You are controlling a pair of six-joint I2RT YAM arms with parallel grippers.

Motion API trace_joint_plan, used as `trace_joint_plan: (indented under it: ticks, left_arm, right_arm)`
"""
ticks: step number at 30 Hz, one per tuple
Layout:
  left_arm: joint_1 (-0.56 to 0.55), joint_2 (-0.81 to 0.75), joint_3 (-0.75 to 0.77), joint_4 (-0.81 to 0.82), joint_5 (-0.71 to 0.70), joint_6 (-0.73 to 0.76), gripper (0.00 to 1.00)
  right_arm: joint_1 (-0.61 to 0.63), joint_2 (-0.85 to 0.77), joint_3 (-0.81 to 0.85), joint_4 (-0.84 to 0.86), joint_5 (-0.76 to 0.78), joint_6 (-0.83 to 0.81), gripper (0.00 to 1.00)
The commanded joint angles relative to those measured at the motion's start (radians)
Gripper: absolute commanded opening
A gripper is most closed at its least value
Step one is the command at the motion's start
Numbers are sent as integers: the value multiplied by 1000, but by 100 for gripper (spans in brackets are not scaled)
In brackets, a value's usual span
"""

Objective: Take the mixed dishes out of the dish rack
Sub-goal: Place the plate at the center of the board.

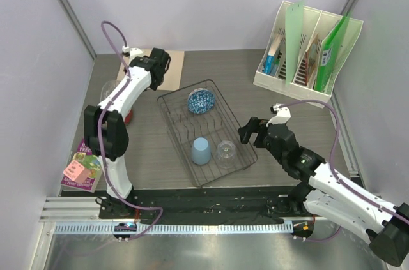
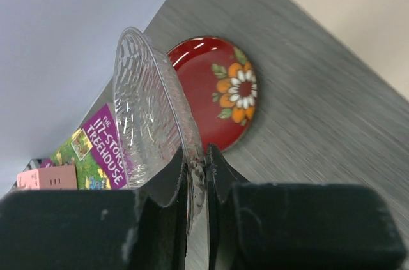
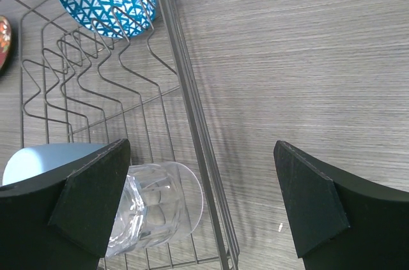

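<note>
I will lower my left gripper to the red flowered plate [image 2: 214,94] next and release the clear textured dish [image 2: 150,117] onto it, as that plate lies flat below my gripper.
The dark wire dish rack [image 1: 171,117] stands mid-table with a blue-and-white patterned bowl [image 1: 200,101] on edge at its far end. A light blue cup [image 1: 200,150] and a clear glass tumbler [image 1: 225,150] stand upside down at its near end. My left gripper [image 2: 206,152] is shut on the rim of a clear textured dish [image 2: 150,117], held above the table's left side. The red flowered plate [image 2: 217,91] lies flat on the table beyond it. My right gripper [image 3: 201,149] hangs open over the rack's right rim [image 3: 192,123], and the tumbler [image 3: 160,200] sits by its left finger.
A white file holder [image 1: 307,46] with green folders stands at the back right. A purple book [image 1: 86,165] with a pink block [image 1: 75,169] on it lies at the front left. A tan mat [image 1: 172,59] sits behind the rack.
</note>
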Motion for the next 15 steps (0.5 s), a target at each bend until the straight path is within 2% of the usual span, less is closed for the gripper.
trace_joint_plan:
  ticks: [1, 6, 9, 15]
  left_arm:
    - [124, 34, 33, -64, 41, -75, 0]
    - [198, 177, 89, -84, 81, -93, 0]
    - [210, 209, 83, -38, 98, -64, 0]
    - [212, 301, 98, -46, 87, -59, 0]
  right_arm:
    - [1, -49, -14, 15, -9, 16, 100]
    - [1, -87, -24, -15, 17, 2, 100]
    - [1, -98, -30, -20, 25, -2, 100]
    - [1, -79, -30, -20, 28, -4, 100]
